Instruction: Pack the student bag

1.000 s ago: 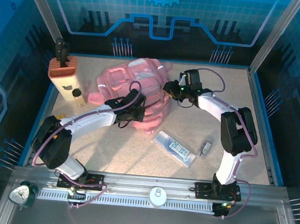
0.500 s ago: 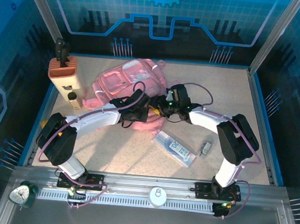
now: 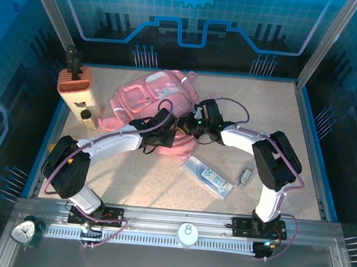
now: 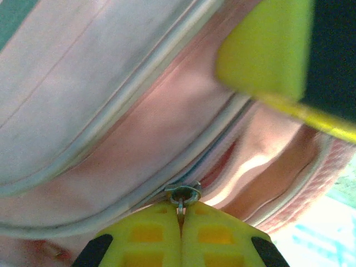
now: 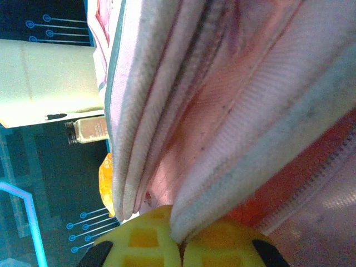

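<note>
My left gripper moves along the zipper seam toward the bag's pen-holder side (image 3: 122,112) next and releases the zipper pull, since that side lies across the bag from my gripper.
The student bag (image 3: 145,95) is a soft pink backpack lying at the back middle of the table. My left gripper (image 3: 168,130) sits at its near right edge. In the left wrist view the left gripper (image 4: 181,208) is shut on the bag's metal zipper pull (image 4: 182,193), beside a partly open zipper seam. My right gripper (image 3: 188,125) meets the bag from the right. In the right wrist view the right gripper (image 5: 181,240) is shut on a folded pink fabric edge (image 5: 233,167) of the bag. One of its yellow fingers (image 4: 261,50) shows blurred above the bag.
A tan pen holder (image 3: 74,81) and a small bottle (image 3: 89,116) stand at the back left. A clear flat pouch (image 3: 207,176) and a small grey item (image 3: 245,175) lie on the table right of centre. A white disc (image 3: 186,233) rests on the front rail.
My right gripper swung left from the bag's far right side onto the bag and shut on its fabric edge. The bag shifted and bunched up. The left gripper stayed shut.
</note>
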Tool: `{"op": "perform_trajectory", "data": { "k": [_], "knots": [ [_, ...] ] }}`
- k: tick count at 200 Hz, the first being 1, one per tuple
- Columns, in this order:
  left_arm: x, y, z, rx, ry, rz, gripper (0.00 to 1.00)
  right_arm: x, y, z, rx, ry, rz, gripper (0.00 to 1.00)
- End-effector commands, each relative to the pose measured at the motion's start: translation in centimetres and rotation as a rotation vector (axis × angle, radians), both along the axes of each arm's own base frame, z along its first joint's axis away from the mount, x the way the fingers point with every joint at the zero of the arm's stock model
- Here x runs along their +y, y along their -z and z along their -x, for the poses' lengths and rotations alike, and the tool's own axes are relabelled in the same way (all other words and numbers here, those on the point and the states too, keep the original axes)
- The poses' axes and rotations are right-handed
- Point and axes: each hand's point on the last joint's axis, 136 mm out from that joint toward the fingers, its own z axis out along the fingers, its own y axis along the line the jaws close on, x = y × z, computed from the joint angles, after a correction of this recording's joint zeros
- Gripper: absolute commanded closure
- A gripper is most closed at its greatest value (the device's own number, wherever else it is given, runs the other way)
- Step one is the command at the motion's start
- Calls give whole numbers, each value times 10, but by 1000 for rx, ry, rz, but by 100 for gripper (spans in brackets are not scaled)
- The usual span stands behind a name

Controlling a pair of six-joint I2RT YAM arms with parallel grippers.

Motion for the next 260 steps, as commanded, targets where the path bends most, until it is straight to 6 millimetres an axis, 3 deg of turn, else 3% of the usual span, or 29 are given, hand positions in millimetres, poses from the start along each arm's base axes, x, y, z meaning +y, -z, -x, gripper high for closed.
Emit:
{"op": "perform_trajectory", "data": {
  "k": [1, 40, 85, 130, 156, 197, 213, 238, 260],
  "knots": [
    [50, 5, 9, 6, -75, -110, 100, -47, -23, -34, -99, 116, 67, 100],
    [93, 16, -4, 14, -178, -72, 100, -60, -38, -34, -139, 110, 44, 100],
    [133, 13, -48, -78, -248, -115, 100, -58, -26, -23, -121, 67, 39, 100],
    [172, 11, -75, -77, -392, -67, 100, -52, -27, -14, -124, 24, 34, 100],
    [188, 20, -88, -6, -493, 16, 100, -44, -32, -6, -142, 9, 34, 100],
    [203, 6, -97, -40, -560, -6, 100, -45, -22, -1, -124, 25, 41, 100],
    [201, 3, -94, -38, -544, 12, 100, -49, -19, -5, -119, 38, 44, 100],
    [165, -4, -84, -53, -382, 87, 100, -55, -24, -14, -129, 51, 37, 100],
    [135, -7, -66, -53, -244, 5, 100, -74, -36, -33, -153, 53, 51, 100]
  ]
}}
